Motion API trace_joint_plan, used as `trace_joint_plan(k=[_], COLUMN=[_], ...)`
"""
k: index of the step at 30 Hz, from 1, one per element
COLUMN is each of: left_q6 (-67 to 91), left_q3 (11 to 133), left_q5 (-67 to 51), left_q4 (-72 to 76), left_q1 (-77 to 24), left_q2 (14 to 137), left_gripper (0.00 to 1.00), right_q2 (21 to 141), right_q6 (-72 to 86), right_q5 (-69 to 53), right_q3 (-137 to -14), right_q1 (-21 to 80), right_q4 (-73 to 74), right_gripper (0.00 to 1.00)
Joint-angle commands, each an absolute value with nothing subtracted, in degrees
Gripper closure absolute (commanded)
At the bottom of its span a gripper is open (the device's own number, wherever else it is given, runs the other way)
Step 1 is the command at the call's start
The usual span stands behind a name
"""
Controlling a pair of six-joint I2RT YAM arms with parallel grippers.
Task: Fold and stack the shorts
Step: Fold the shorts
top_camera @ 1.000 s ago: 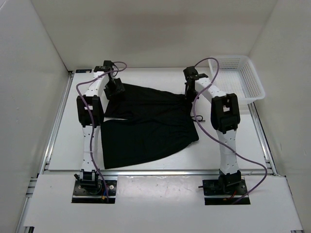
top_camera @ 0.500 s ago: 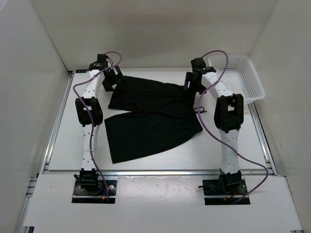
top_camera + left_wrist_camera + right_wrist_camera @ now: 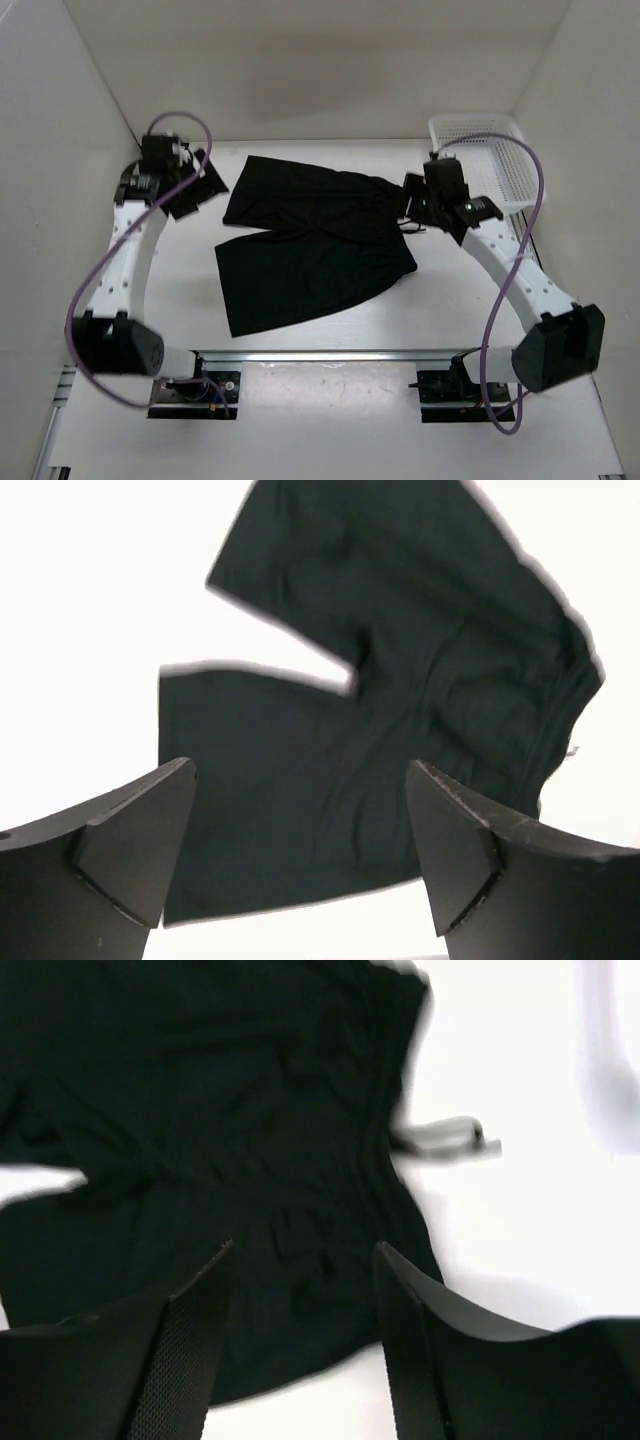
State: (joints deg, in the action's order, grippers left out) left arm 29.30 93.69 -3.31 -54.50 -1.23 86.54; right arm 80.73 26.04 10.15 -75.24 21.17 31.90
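The right gripper moves back and down onto the near corner of the waistband (image 3: pixel 408 268) (image 3: pixel 424 1268) next.
The black shorts (image 3: pixel 310 235) lie spread flat on the white table, both legs pointing left and the waist at the right. A thin drawstring (image 3: pixel 408 226) trails off the waist edge. My left gripper (image 3: pixel 192 190) hovers open just off the far leg's left end, nothing in it. My right gripper (image 3: pixel 412 198) hangs open by the waistband, holding nothing. In the left wrist view the shorts (image 3: pixel 400 680) lie beyond the wide-apart gripper (image 3: pixel 300 772). The right wrist view has the gripper (image 3: pixel 303 1252) over the waist of the shorts (image 3: pixel 200 1110), with the drawstring (image 3: pixel 445 1138) to the right.
A white mesh basket (image 3: pixel 505 160) stands at the back right corner. White walls close in the table on three sides. A metal rail (image 3: pixel 320 354) runs along the near edge.
Both grippers have let go of the shorts and opened. The left arm has swung out left and the right arm out right. The shorts now lie flat, a little nearer the middle.
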Motion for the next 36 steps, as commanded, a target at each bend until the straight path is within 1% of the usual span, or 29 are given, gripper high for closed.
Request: trace_joint_plan(k=[1,3,4,5,7,9,10,11,13,18,22,24,25,26,27,30,31,32,36], left_q6=[35.9,39.4,41.2,44.9,48.1,52.1,53.2,55.3,57.3,61.1,61.6,61.6,62.1,62.1,62.1,60.8,60.3,60.3,60.3], left_q3=[71.4,63.4,56.8,54.0,49.3,44.4,43.3,41.6,40.1,37.4,36.8,36.8,37.4,37.4,38.1,39.7,40.5,40.5,41.7], left_q5=[-2.8,-2.8,-2.8,-2.8,-3.4,-4.1,-4.1,-4.1,-4.1,-3.5,-4.1,-4.1,-4.1,-2.6,-1.9,-1.3,-1.3,-1.3,-1.3], left_q4=[-56.8,-56.8,-56.8,-56.8,-56.8,-57.4,-57.4,-58.1,-58.6,-57.3,-55.6,-54.1,-53.1,-52.6,-52.6,-52.6,-52.6,-52.6,-52.6], left_q1=[-4.9,-6.8,-8.6,-9.2,-10.4,-11.9,-12.6,-14.0,-15.3,-18.4,-20.0,-20.6,-21.2,-21.2,-21.2,-21.2,-21.2,-21.2,-21.2], left_q2=[78.4,74.1,70.7,69.4,67.0,66.4,65.7,65.7,65.0,65.8,69.2,71.9,72.9,73.8,76.0,78.9,79.4,79.5,77.6], left_gripper=[0.05,0.06,0.06,0.06,0.07,0.07,0.07,0.07,0.07,0.07,0.08,0.12,0.18,0.33,0.44,0.73,0.88,0.9,0.9], right_q2=[72.9,68.6,64.7,63.0,58.4,56.2,55.6,55.6,57.9,58.4,61.3,63.1,63.8,64.4,65.9,69.9,70.9,72.8,76.7], right_q6=[29.4,30.1,30.6,31.3,32.2,32.3,30.3,30.2,29.7,30.2,30.2,30.8,30.8,31.3,31.8,32.6,33.5,34.0,38.0], right_q5=[11.4,11.4,10.8,10.8,14.5,15.1,13.5,8.1,4.6,-0.3,-6.8,-10.2,-11.8,-14.6,-15.4,-17.5,-18.2,-18.8,-20.0], right_q3=[-61.6,-56.5,-54.4,-50.9,-48.4,-46.9,-46.8,-47.6,-48.9,-48.2,-47.6,-46.8,-45.9,-45.9,-45.1,-44.6,-44.6,-44.6,-43.5], right_q1=[21.4,22.5,22.5,22.5,22.5,22.5,20.3,19.3,17.1,15.9,11.3,8.6,7.7,7.1,6.3,5.8,5.8,5.8,5.8], right_q4=[33.4,33.9,34.4,35.2,36.0,36.0,36.0,37.5,38.4,37.1,37.1,35.6,34.0,33.2,32.3,28.7,27.0,26.2,20.8], right_gripper=[0.3,0.25,0.25,0.25,0.26,0.24,0.22,0.22,0.22,0.22,0.26,0.28,0.29,0.29,0.31,0.34,0.34,0.34,0.35])
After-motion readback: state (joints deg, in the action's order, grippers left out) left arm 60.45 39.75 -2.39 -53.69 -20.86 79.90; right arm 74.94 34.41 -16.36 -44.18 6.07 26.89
